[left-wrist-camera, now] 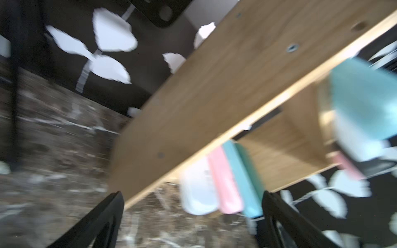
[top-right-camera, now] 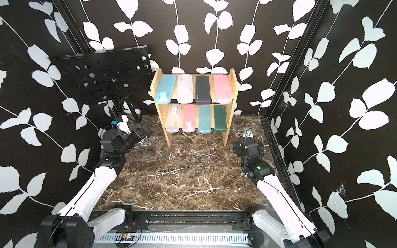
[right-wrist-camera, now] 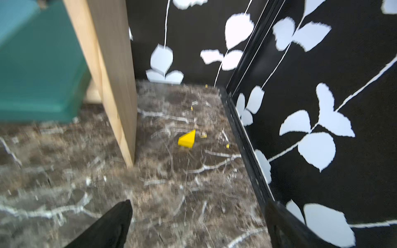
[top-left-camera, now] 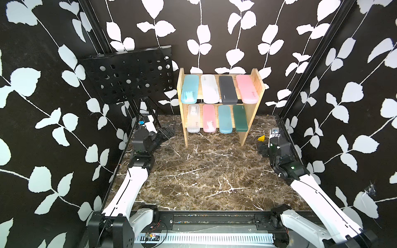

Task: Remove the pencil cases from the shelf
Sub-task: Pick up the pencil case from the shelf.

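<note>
The light blue pencil case's near end point(top-left-camera: 189, 99) point(left-wrist-camera: 370, 113) gets gripped by my left gripper next. The gripper moves up toward the shelf's upper level, since that end sits above it.
The light-wood shelf point(top-left-camera: 251, 113) stands at the back middle of the marble table. Its upper tier holds a light blue point(top-left-camera: 190, 89), a white point(top-left-camera: 210, 89), a black point(top-left-camera: 227, 90) and a pink point(top-left-camera: 247, 88) pencil case. On the lower tier lie a clear point(top-left-camera: 193, 118), a pink point(top-left-camera: 209, 118), a teal point(top-left-camera: 225, 119) and a dark green point(top-left-camera: 240, 118) case. My left gripper point(top-left-camera: 169, 128) hangs open just left of the shelf, raised, nothing between its fingers point(left-wrist-camera: 116, 206). My right gripper point(right-wrist-camera: 198, 206) is open over the table right of the shelf's leg point(right-wrist-camera: 116, 85), empty.
A black perforated music stand point(top-left-camera: 129, 75) on a tripod rises at the back left, close behind my left arm. A small yellow wedge point(right-wrist-camera: 188, 139) lies on the marble table point(top-left-camera: 204, 182) between the shelf and the black frame rail point(right-wrist-camera: 242, 137) on the right.
</note>
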Robot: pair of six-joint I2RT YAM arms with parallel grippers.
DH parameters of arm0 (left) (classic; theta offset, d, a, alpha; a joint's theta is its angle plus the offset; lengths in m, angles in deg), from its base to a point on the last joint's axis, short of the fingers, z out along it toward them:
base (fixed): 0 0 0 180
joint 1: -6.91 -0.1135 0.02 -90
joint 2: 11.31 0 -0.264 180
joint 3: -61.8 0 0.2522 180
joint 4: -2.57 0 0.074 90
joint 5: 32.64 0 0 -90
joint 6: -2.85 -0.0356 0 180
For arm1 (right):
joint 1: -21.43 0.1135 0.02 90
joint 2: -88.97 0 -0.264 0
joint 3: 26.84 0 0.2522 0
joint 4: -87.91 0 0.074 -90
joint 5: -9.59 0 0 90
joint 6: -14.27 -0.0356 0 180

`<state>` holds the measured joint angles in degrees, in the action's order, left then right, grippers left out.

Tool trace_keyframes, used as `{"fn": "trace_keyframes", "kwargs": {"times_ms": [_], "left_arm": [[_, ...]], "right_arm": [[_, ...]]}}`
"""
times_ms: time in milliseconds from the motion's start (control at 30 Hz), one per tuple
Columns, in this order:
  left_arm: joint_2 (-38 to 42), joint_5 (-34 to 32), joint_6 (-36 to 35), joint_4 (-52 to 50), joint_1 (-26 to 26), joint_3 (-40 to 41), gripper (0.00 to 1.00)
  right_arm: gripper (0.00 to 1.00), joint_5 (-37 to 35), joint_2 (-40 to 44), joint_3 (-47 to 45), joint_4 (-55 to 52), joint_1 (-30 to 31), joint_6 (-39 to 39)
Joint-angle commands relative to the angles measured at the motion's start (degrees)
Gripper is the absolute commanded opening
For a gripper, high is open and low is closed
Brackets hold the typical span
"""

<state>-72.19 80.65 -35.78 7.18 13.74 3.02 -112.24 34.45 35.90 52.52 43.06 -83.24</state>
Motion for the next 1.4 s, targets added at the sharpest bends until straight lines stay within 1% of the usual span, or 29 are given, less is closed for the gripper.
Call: {"fn": "trace_keyframes", "kwargs": {"times_ms": [0,100,167,300,367,500,667,867,1000,1067,1167,1300,1333,1367], "left_arm": [[0.03,1.05,15.58,7.56,3.22,-4.69,0.99],[-2.69,-2.63,22.94,12.9,5.8,-8.54,0.99],[-4.4,-4.58,25.99,12.69,6.59,-11.16,0.99],[-7.07,-6.91,26.84,10.4,7.22,-15.14,0.99],[-8.02,-7.42,26.6,10.39,7.65,-16.85,0.99],[-9.95,-8.4,25.57,6.5,8.54,-20.85,0.99],[-13.43,-6.97,26.29,6.12,10.0,-24.94,0.96],[-14.61,-6.91,24.48,2.69,13.05,-26.81,0.88],[-15.27,-7.37,25.84,4.28,13.2,-25.34,0.77],[-15.71,-7.47,25.97,4.74,13.22,-25.59,0.74],[-15.98,-7.85,25.46,4.28,13.19,-26.43,0.73],[-16.07,-8.22,24.84,3.48,13.21,-27.8,0.59],[-16.0,-8.26,24.82,3.26,13.23,-27.91,0.57],[-15.95,-8.25,24.84,3.18,13.21,-28.02,0.52]], "right_arm": [[1.0,-5.95,-1.29,4.96,-4.84,1.49,-0.93],[0.99,-7.99,-2.45,7.24,-5.27,1.63,-2.35],[0.99,-7.98,-3.46,9.38,-6.81,1.58,-4.17],[0.99,-7.96,-7.16,14.27,-11.29,1.64,-6.08],[0.99,-7.34,-8.06,15.32,-11.84,1.65,-6.12],[1.0,-6.53,-9.35,16.89,-12.28,1.62,-6.39],[1.0,-5.81,-11.13,19.53,-13.23,1.58,-6.53],[1.0,-4.69,-12.66,20.69,-13.82,1.58,-7.23],[0.99,-3.77,-13.14,21.34,-14.21,1.58,-7.45],[0.99,-3.45,-13.26,21.66,-14.33,1.58,-7.4],[0.99,-3.32,-13.51,22.3,-14.68,1.58,-7.0],[1.0,-3.06,-13.65,22.92,-15.03,1.58,-6.8],[1.0,-2.93,-13.7,23.01,-15.07,1.58,-6.76],[0.99,-2.8,-13.7,23.06,-15.11,1.55,-6.75]]}}
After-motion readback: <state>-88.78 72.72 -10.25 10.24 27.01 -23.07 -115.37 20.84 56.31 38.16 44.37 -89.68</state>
